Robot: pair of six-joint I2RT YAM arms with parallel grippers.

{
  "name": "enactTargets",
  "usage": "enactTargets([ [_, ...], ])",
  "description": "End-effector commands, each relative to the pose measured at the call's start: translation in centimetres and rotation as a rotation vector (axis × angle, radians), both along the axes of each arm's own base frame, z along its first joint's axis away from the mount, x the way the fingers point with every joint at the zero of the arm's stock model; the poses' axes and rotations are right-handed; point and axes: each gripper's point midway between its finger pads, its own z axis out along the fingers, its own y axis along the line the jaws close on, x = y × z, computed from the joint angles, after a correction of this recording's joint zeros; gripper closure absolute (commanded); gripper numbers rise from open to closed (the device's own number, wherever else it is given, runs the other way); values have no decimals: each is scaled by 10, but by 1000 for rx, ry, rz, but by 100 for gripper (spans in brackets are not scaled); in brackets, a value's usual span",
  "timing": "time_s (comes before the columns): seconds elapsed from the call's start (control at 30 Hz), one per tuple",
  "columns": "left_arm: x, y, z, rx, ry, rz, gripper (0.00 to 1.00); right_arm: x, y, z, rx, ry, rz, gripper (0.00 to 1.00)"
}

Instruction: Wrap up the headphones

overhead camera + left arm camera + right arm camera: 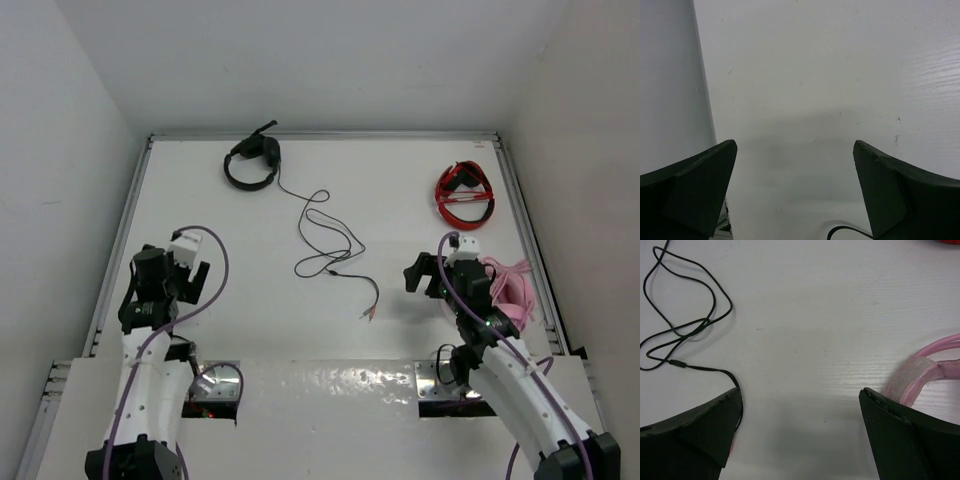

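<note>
I should move my left gripper outward and down onto the headphones' black headband [227,172], clear of the cable [328,238]. The headband is outward, to the gripper's right in the top view.
The black headphones [252,161] lie at the back of the white table, left of centre, with the boom mic pointing up and back. Their thin black cable [328,238] runs in loose loops toward the middle and ends in plugs [370,313]. Part of the cable [687,315] shows at the upper left of the right wrist view. My left gripper [190,270] is open and empty near the left edge, far from the headphones. My right gripper [440,272] is open and empty, right of the cable's end. Both wrist views show wide-apart fingers over the table.
A red headset [465,195] lies at the back right. A pink headset [510,290] lies beside my right arm and shows in the right wrist view [925,372]. Raised rails [120,230] edge the table on the left, back and right.
</note>
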Motion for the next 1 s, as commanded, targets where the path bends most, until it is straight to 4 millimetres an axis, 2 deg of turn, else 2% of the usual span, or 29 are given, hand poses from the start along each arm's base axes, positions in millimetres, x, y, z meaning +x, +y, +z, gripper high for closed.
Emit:
enactTargets([
  [0.0,34,3,56,21,-133,-26,0,18,1,36,-29,-86,17,1],
  [0.03,45,-4,66,20,-145,-94,0,21,2,40,-51,-101,36,1],
  [0.07,58,-7,60,-40,-101,-82,1,24,5,46,-57,-108,58,1],
  [0.1,79,-8,98,-66,-151,-81,5,31,8,60,-62,-130,72,1],
  [0.13,94,-17,108,-160,-143,-72,16,35,9,56,-90,-102,91,1],
  [0.17,116,-15,87,-233,-41,-19,21,39,11,62,-96,-101,99,1],
  [0.2,146,-10,128,-264,-118,28,28,48,12,79,-101,-124,101,1],
  [0.23,169,-2,105,-343,-52,172,28,54,14,74,-111,-93,102,1],
  [0.27,186,1,104,-379,-42,229,28,64,17,90,-107,-117,102,1],
  [0.3,212,5,135,-409,-86,259,28,71,19,94,-106,-127,105,1],
  [0.33,244,1,126,-480,-44,304,27,82,23,99,-102,-126,108,1],
  [0.37,265,-2,125,-519,-52,323,27,86,26,98,-100,-114,117,1],
  [0.4,274,-8,115,-543,-10,341,26,92,29,101,-94,-119,126,1],
  [0.43,293,-20,85,-573,53,356,25,96,35,93,-91,-92,149,1],
  [0.47,305,-26,78,-582,60,354,23,102,38,97,-86,-93,157,1],
  [0.5,325,-29,90,-587,12,334,20,106,41,98,-82,-95,162,1],
  [0.53,338,-43,67,-589,48,323,19,111,43,100,-78,-102,165,1],
  [0.57,353,-49,73,-589,17,308,19,116,44,95,-80,-87,166,1],
  [0.6,362,-54,67,-589,13,301,18,119,46,94,-77,-83,165,1],
  [0.63,370,-65,47,-588,37,298,18,122,46,91,-77,-76,164,1],
  [0.67,377,-69,40,-591,35,295,17,125,51,87,-70,-60,183,1],
  [0.7,390,-73,44,-600,-4,282,17,126,53,85,-66,-49,188,2],
  [0.73,396,-78,22,-603,18,296,16,128,54,82,-63,-38,191,2],
  [0.77,404,-75,22,-599,0,308,16,130,56,83,-57,-31,198,3],
  [0.8,406,-65,14,-559,-8,352,16,130,57,75,-58,-1,203,3],
  [0.83,405,-80,-5,-536,20,355,16,131,61,77,-49,3,214,4],
  [0.9,399,-73,-25,-493,47,402,18,133,63,72,-47,21,227,4],
  [0.93,394,-72,-38,-479,71,420,22,133,64,72,-45,22,233,4],
  [0.97,387,-69,-51,-459,100,438,34,135,66,73,-43,19,239,4],
])
